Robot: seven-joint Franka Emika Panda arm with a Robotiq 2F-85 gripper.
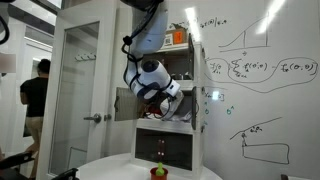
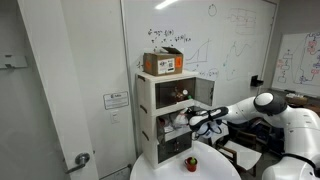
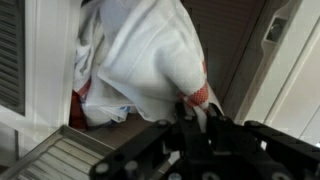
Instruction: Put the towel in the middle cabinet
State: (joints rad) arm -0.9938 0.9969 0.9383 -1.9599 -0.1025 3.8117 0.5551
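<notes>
The inside of the cabinet's middle section, where the towel (image 3: 150,55) already bunches, is outward of my gripper. My gripper needs to push outward with a turn and let go of the towel's red corner.
The towel (image 3: 150,55) is white with red trim and fills the upper wrist view, bunched up inside the middle compartment of the white cabinet (image 2: 147,100). My gripper (image 3: 192,108) is shut on a red-edged fold of the towel. In an exterior view the gripper (image 2: 188,122) reaches into the cabinet's middle opening, past the open door. In an exterior view the gripper (image 1: 166,104) is at the middle compartment of the cabinet (image 1: 200,125), and the towel there is mostly hidden by the arm.
A cardboard box (image 2: 163,63) sits on top of the cabinet. A small red and green object (image 2: 190,163) stands on the round white table (image 2: 160,172) below. A whiteboard (image 1: 265,70) is beside the cabinet. A person (image 1: 36,100) stands behind a glass door.
</notes>
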